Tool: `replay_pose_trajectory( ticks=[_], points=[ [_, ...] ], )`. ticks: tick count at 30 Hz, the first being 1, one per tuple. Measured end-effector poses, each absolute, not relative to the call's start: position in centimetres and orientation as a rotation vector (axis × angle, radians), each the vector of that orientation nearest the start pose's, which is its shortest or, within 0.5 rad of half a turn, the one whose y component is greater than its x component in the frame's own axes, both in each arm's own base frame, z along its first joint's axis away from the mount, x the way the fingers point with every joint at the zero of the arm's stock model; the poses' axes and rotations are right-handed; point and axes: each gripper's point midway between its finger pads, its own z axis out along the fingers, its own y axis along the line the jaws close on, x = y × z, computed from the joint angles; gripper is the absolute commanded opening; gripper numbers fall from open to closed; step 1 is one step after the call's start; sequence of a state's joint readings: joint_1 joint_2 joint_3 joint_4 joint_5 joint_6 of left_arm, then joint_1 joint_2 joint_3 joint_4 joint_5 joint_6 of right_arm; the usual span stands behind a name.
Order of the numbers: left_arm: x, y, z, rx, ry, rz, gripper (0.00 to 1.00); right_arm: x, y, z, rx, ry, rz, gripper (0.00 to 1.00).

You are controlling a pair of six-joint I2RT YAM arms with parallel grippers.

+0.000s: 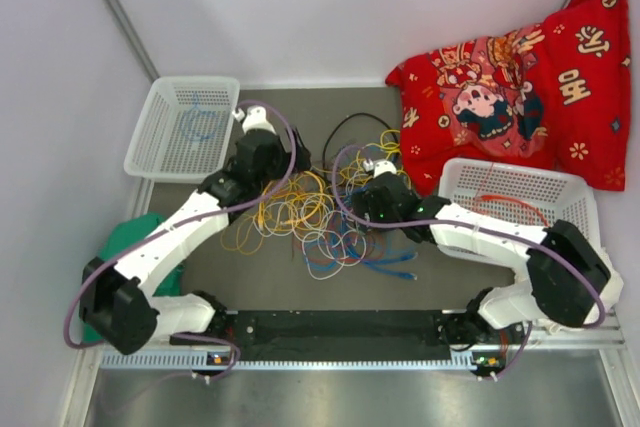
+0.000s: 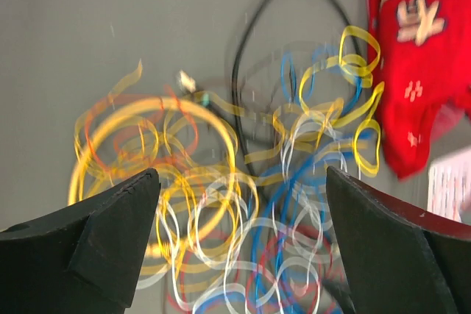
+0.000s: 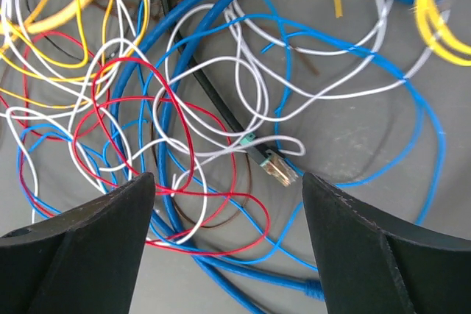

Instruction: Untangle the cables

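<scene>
Next, my right gripper lowers its open fingers over the crossing cables and closes, since the thick blue cable (image 3: 221, 270) runs among red and white loops below it.
The cables (image 1: 310, 215) lie in one tangled heap of yellow, orange, red, white, blue and black loops on the grey table between the arms. My left gripper (image 1: 295, 165) hovers at the heap's upper left. In the left wrist view, which is blurred, it (image 2: 241, 174) is open over yellow loops (image 2: 184, 112), with a black cable (image 2: 235, 86) beyond. My right gripper (image 1: 368, 209) hovers over the heap's right side. It (image 3: 227, 178) is open above red, white and thin blue loops, a thick blue cable (image 3: 221, 270) and a clear plug end (image 3: 280, 169). Neither gripper holds anything.
A white basket (image 1: 150, 142) at the back left holds a blue cable (image 1: 200, 127). A second white basket (image 1: 510, 164) at the right holds a red-orange cable (image 1: 510, 202). A red printed cushion (image 1: 520, 87) lies behind it. A green object (image 1: 125, 237) sits left of the left arm.
</scene>
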State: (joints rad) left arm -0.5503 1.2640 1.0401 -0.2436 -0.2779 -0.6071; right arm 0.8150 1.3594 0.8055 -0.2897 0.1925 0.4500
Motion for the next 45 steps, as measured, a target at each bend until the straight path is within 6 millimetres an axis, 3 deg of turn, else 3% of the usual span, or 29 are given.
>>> replay_pose_trajectory(
  ticks=[4,9,17,20,21,23,24,25,33,35,38,42,45],
  points=[
    [32.2,-18.9,20.4,-0.233,2.08,-0.479,0.99,24.6,24.9,6.6,-0.36,2.437,0.385,0.82],
    [28.7,-18.1,20.0,-0.271,2.063,-0.542,0.99,25.3,26.7,5.0,-0.329,2.467,0.436,0.8],
    [25.9,-16.3,18.3,-0.359,2.077,-0.566,0.99,28.8,30.4,3.2,-0.298,2.48,0.427,0.73],
    [25.3,-15.9,17.8,-0.372,2.094,-0.557,0.99,30.1,31.1,3.2,-0.273,2.467,0.407,0.54],
    [25.1,-15.7,17.7,-0.374,2.096,-0.555,0.99,30.5,31.1,3.0,-0.262,2.468,0.385,0.39],
    [24.9,-15.4,17.7,-0.378,2.095,-0.547,0.99,31.1,31.2,2.9,-0.241,2.465,0.363,0.24],
    [24.9,-15.3,17.7,-0.38,2.094,-0.543,0.99,31.2,31.0,2.7,-0.23,2.465,0.348,0.07],
    [24.8,-15.2,17.7,-0.381,2.094,-0.538,0.99,31.3,30.9,2.6,-0.219,2.467,0.338,0.0],
    [24.5,-14.8,17.7,-0.382,2.097,-0.529,0.99,30.9,29.9,3.5,-0.21,2.466,0.303,0.0],
    [24.4,-14.8,18.1,-0.38,2.087,-0.539,0.99,30.1,29.1,5.0,-0.235,2.461,0.301,0.0],
    [24.2,-15.0,19.0,-0.361,2.058,-0.576,0.99,29.1,28.5,9.9,-0.266,2.395,0.376,0.0],
    [24.0,-15.6,21.2,-0.317,1.987,-0.659,0.99,26.9,28.4,21.2,-0.305,2.15,0.608,0.0],
    [24.0,-16.1,23.4,-0.278,1.906,-0.727,0.99,24.7,28.1,27.7,-0.35,1.991,0.73,0.0]
  ],
)
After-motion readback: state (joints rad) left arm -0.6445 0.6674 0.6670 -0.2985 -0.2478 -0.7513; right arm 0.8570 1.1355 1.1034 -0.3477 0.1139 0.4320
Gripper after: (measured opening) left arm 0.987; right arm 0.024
